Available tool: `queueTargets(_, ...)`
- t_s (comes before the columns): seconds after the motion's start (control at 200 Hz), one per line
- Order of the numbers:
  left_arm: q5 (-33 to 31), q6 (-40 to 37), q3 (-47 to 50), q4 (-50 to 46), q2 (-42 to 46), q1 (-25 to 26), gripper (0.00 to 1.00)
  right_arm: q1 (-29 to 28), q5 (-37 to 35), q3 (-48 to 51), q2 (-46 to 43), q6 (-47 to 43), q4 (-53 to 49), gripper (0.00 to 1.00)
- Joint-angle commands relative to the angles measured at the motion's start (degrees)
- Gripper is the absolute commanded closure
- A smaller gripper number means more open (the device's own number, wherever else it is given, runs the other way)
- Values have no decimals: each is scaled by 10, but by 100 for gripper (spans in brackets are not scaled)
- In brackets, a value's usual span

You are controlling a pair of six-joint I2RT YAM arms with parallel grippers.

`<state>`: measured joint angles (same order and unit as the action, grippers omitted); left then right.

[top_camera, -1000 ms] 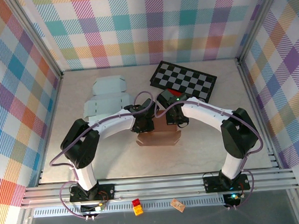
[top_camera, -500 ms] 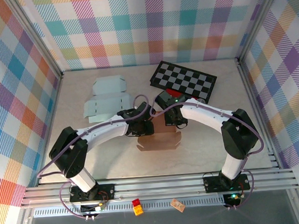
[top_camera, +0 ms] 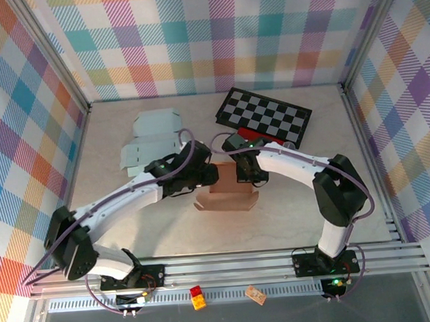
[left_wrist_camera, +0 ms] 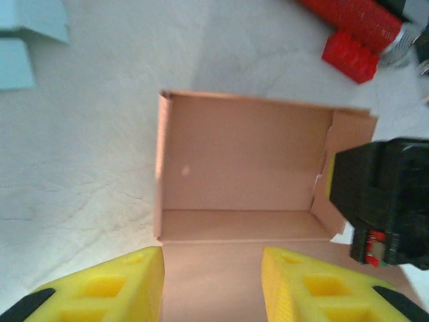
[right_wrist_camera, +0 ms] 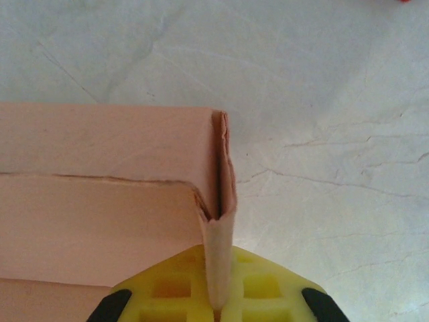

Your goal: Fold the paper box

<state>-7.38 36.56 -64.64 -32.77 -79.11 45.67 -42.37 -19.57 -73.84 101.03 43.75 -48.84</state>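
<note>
The box's folded side [right_wrist_camera: 218, 251] goes back toward my right arm's base next as my right gripper turns, draws and releases it, since the flap lies open on the box's near side.
The brown paper box [top_camera: 230, 198] lies at the table's middle, part folded into a tray. In the left wrist view its tray [left_wrist_camera: 234, 161] opens upward and its flat flap [left_wrist_camera: 213, 265] lies under my left gripper [left_wrist_camera: 213, 285], which is open with yellow fingers [left_wrist_camera: 117, 285] on either side. In the top view the left gripper [top_camera: 208, 174] is at the box's left side. My right gripper [right_wrist_camera: 218, 305] is shut on the box's folded right side wall [right_wrist_camera: 221, 201], pinching the doubled paper upright. From above, the right gripper [top_camera: 245, 177] is at the far right corner.
A black and white checkerboard [top_camera: 265, 115] lies at the back right with a red object [top_camera: 261, 136] by its near edge. Light blue flat box blanks [top_camera: 151, 139] lie at the back left. A red block [left_wrist_camera: 348, 57] sits beyond the box.
My left arm has risen and its jaws have widened over the flap. The right gripper has kept its pinch on the side wall.
</note>
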Motion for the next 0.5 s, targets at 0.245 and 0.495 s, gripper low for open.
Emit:
queueTargets(0.245,-44,43,-8,-121,126,-104,59,30,157,12,-10,299,-43,100)
queueTargets(0.495,101,70,102,-62,161,-144,68,30,218,62,-28,537,4,100)
